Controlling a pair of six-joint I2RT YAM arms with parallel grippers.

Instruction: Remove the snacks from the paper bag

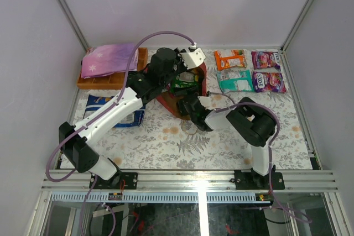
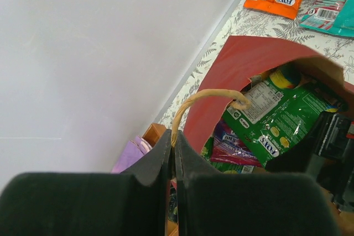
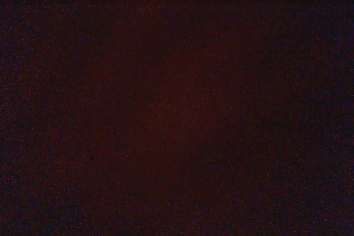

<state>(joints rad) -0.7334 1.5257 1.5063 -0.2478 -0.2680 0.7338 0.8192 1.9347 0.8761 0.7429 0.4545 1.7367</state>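
My right gripper eases a little farther outward through the bag's opening onto the green packet's near end [image 1: 185,84] next, since that packet lies atop the purple-magenta one.
The red paper bag [image 1: 166,102] lies on its side mid-table, its mouth held up. My left gripper [image 2: 174,143] is shut on the bag's loop handle [image 2: 204,96]. Inside the bag [image 2: 238,64] lie a green snack packet [image 2: 287,114] and a purple-magenta one [image 2: 232,142]. My right gripper [image 1: 189,106] reaches into the bag's mouth; its black body [image 2: 332,142] shows beside the green packet [image 1: 182,85]. Its fingers are hidden and its wrist view is dark. Orange [image 1: 229,59], teal [image 1: 235,81] and two purple packets [image 1: 265,59] [image 1: 269,82] lie on the table at the back right.
A wooden tray [image 1: 110,81] with a folded purple cloth [image 1: 108,59] stands at the back left. A blue-and-white packet [image 1: 95,105] lies under the left arm. Grey walls close the table's back and sides.
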